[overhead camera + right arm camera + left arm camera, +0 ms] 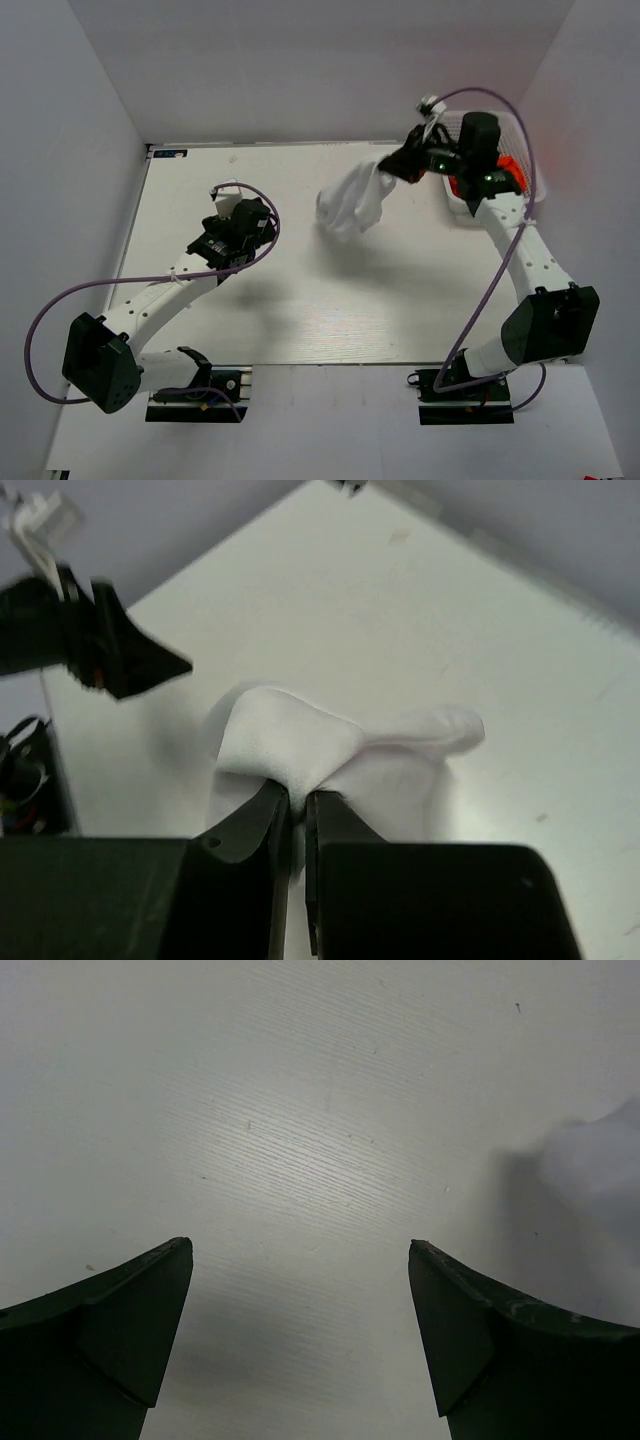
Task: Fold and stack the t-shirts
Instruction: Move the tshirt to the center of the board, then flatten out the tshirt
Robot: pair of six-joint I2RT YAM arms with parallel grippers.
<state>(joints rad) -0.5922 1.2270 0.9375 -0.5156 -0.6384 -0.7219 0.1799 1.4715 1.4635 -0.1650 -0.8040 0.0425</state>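
Observation:
The robot's left gripper will next move down and to the right in the top view onto the white t-shirt's edge, because only bare tabletop shows between its spread fingers.
My right gripper is shut on the white t-shirt and holds it bunched and hanging above the table's far middle. In the right wrist view the white cloth is pinched between the closed fingers. The orange t-shirt lies in the white lattice basket at the far right, mostly hidden by the right arm. My left gripper is open and empty over bare table on the left; its wrist view shows only tabletop between the spread fingers, with a blurred white cloth edge at the right.
White walls close in the table on the left, back and right. The table's near edge runs just in front of both arm bases. A purple cable loops off each arm.

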